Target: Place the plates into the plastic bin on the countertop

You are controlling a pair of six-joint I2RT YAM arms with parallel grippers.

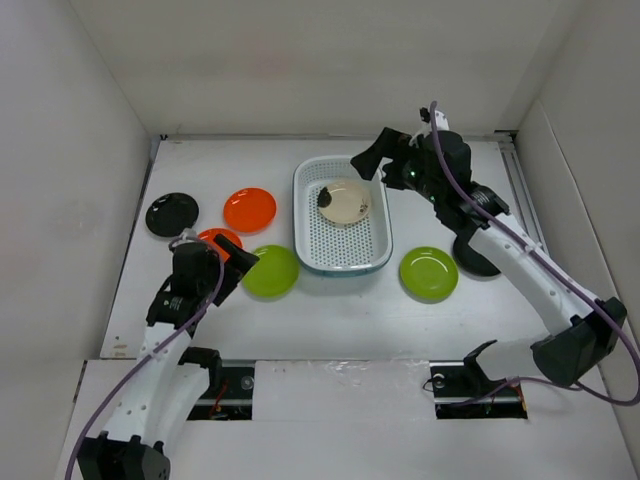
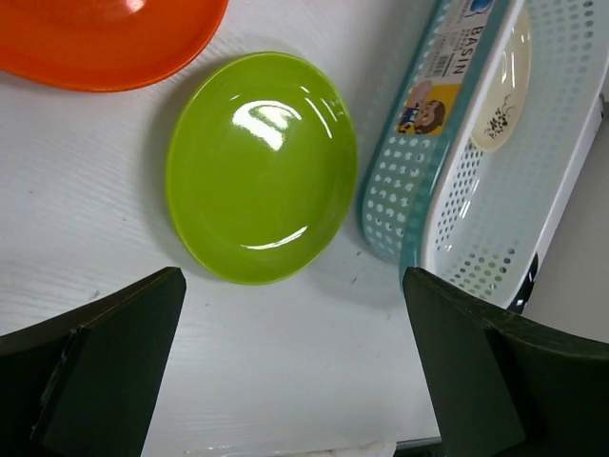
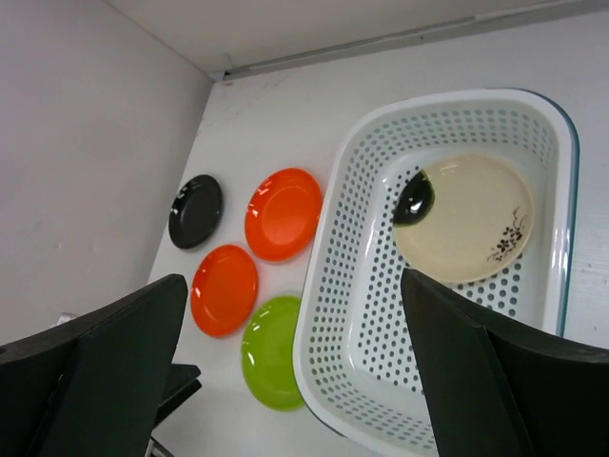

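The lime green plate's rim away from the bin is below the left gripper, so the gripper will next go down with its fingers on both sides of that rim, where bare tabletop leaves room for the fingers.
The white plastic bin [image 1: 345, 266] stands mid-countertop with the cream plate [image 1: 347, 204] inside. Left of it lie a black plate [image 1: 172, 214], two orange plates [image 1: 250, 210] [image 1: 214, 238] and a lime green plate [image 1: 270, 271]. Another green plate [image 1: 429, 273] and a black plate [image 1: 478, 264], partly under the right arm, lie to its right. My left gripper [image 1: 238, 262] is open and empty just short of the green plate [image 2: 259, 167]. My right gripper [image 1: 383, 156] is open and empty above the bin's far right corner, looking down on the bin [image 3: 362, 286] and cream plate [image 3: 471, 219].
White walls close in the countertop [image 1: 330, 310] on the left, back and right. The right wrist view shows the black plate [image 3: 195, 211], both orange plates [image 3: 283, 214] [image 3: 224, 288] and the green plate [image 3: 271, 352]. The bin [image 2: 476, 162] has a label on its left side.
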